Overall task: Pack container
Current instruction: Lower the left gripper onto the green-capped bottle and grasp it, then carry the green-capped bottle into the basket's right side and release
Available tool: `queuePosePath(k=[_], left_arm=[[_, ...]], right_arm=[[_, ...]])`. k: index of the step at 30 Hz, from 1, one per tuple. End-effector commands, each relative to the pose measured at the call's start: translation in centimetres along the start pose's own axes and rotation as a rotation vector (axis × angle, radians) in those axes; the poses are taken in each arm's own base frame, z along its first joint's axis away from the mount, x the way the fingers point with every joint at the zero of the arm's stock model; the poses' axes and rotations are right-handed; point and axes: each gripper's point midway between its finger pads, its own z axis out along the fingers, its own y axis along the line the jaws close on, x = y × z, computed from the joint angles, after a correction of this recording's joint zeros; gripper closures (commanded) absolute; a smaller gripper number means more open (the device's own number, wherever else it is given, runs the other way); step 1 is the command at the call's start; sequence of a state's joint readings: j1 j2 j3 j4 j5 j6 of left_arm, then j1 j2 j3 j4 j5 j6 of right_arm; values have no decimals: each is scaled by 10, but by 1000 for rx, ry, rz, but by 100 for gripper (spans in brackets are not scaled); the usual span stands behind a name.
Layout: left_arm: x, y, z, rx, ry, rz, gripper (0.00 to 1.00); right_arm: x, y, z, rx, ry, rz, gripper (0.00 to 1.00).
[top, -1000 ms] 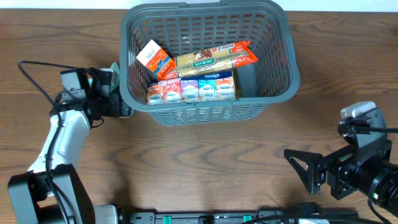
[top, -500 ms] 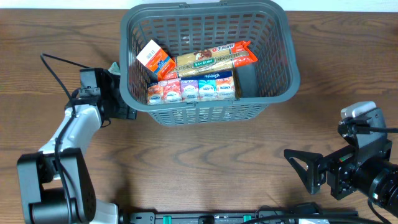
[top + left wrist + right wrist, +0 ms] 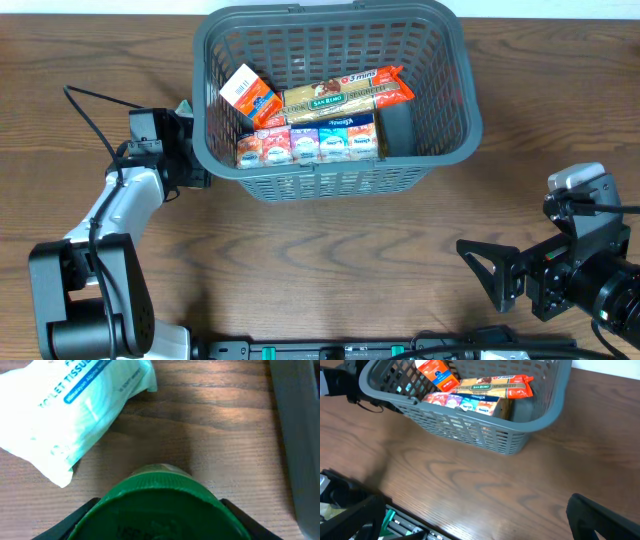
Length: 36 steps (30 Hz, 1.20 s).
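Note:
The robot's left gripper should lift across the basket's rim, stay high above the bare bottom of the basket beside the cartons, to their right in the overhead view, and let the bottle drop.
The dark grey basket (image 3: 320,172) stands at the table's back middle and also shows in the right wrist view (image 3: 470,430). It holds an orange box (image 3: 248,95), a pasta packet (image 3: 345,92) and a row of small cartons (image 3: 310,143). My left gripper (image 3: 198,178) is low against the basket's left wall. In the left wrist view its jaws (image 3: 160,522) flank a round green lid (image 3: 160,505) on both sides. My right gripper (image 3: 490,275) is open and empty at the front right, jaws wide (image 3: 480,525).
A pale green toilet tissue pack (image 3: 75,405) lies on the wood just beyond the green lid, left of the basket (image 3: 184,107). The basket's grey wall (image 3: 300,435) is close on the left gripper's right. A black rail runs along the table's front edge (image 3: 350,350).
The left arm has swung right, bringing its gripper up against the basket's left wall, then held still. The right arm and the basket's contents have not moved.

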<state>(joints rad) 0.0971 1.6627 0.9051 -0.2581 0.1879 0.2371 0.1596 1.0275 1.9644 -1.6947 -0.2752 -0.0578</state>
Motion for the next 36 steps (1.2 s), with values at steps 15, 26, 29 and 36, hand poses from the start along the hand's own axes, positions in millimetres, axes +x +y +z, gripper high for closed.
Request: queuePosePath(k=[15,26,29,36], left_arm=[[-58,27,-72,-172,-226,-74,56],[-111,21,-273,-303,-762,-48,51],[-113,-2,-315,-228,-898,2,50],[-123,-83,-346,176,-1033,167,51]], right_arm=[[-1,0,-1,3,-1,12,1],[-1,0,-1,3,-1,12,1],[-1,0,-1,3,-1,12,1],[-1,0,-1,3,-1,12,1]])
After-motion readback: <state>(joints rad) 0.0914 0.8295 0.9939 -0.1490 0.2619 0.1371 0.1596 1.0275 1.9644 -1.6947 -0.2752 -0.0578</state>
